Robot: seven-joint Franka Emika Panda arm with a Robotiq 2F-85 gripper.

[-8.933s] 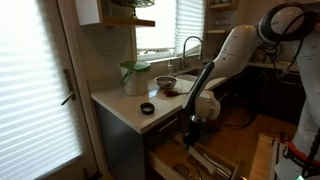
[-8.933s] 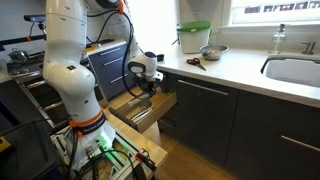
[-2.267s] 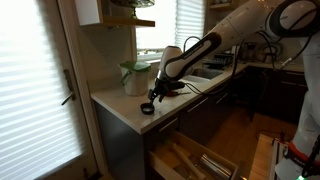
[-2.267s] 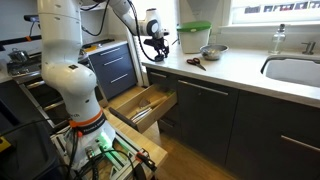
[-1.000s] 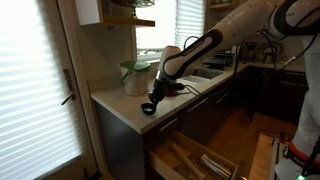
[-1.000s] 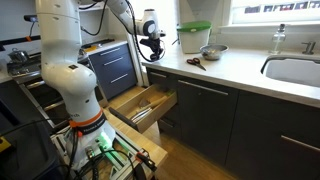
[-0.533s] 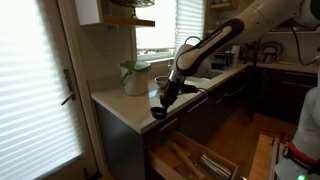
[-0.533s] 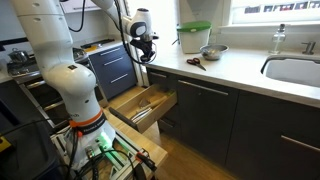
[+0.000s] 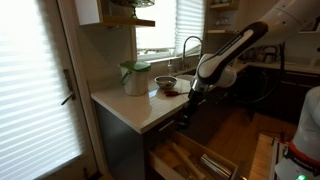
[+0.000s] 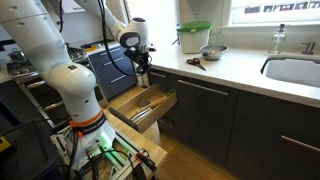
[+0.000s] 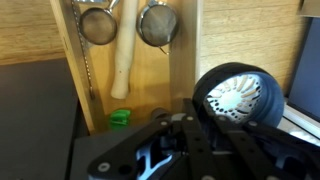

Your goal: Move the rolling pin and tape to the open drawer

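Observation:
My gripper should go down toward the rolling pin (image 11: pixel 122 55) to let go of the tape, because bare wood (image 11: pixel 153 75) beside the pin is below and to the left in the wrist view.
My gripper (image 11: pixel 203 128) is shut on a black roll of tape with a pale, dark-marked inside. It hangs above the open drawer (image 11: pixel 185 50), whose inside is light wood. The rolling pin (image 11: pixel 122 55) lies in that drawer, beside two metal strainers (image 11: pixel 158 22). In both exterior views the gripper (image 9: pixel 187 110) (image 10: pixel 144 69) is off the counter's edge, over the drawer (image 9: pixel 195 160) (image 10: pixel 140 106). The tape is too small to make out there.
On the counter stand a small bowl (image 9: pixel 166 82) (image 10: pixel 211 51), a green-lidded container (image 9: pixel 135 77) (image 10: pixel 194 38) and a small red item (image 9: pixel 172 91). A sink (image 10: pixel 295 70) lies further along. A green object (image 11: pixel 120 117) lies in the drawer. My own base (image 10: pixel 85 120) stands close to the drawer.
The arm has swung off the counter with the tape, over the open drawer. The spot on the counter where the tape lay is bare.

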